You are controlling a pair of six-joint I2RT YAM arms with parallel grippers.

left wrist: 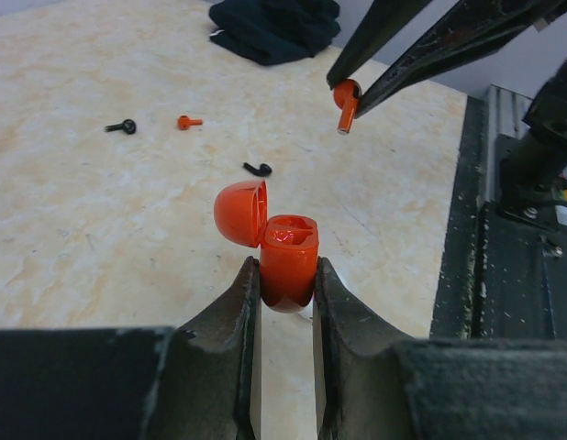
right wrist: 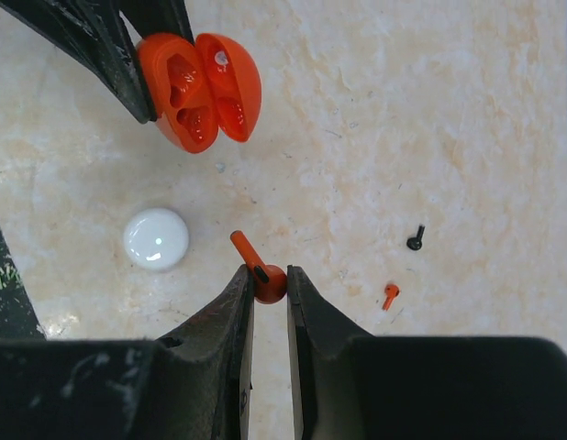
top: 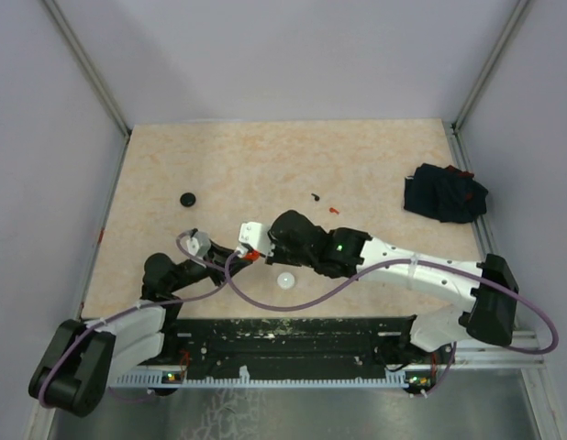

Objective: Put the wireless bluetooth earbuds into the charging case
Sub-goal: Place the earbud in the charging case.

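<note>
My right gripper should move across to the case's nearer socket [right wrist: 196, 125] next, stem first, and release, as that socket lies to the gripper's left in the wrist view.
My left gripper [left wrist: 287, 275] is shut on an orange charging case [left wrist: 288, 261] with its lid hinged open to the left, held well above the table. The case also shows in the right wrist view [right wrist: 201, 92], its two sockets facing that camera. My right gripper [right wrist: 270, 280] is shut on the head of an orange earbud [right wrist: 265, 280], stem pointing up-left, a short way from the case. In the left wrist view this bud [left wrist: 346, 99] hangs above and right of the case. A second orange earbud [right wrist: 390, 295] and a black earbud [right wrist: 415, 239] lie on the table.
A round white disc [right wrist: 156, 238] lies near the front edge, under the grippers. A round black disc [top: 187, 199] lies at the left. A dark navy cloth bundle [top: 444, 192] sits at the back right. Another black earbud [left wrist: 258, 169] lies beyond the case.
</note>
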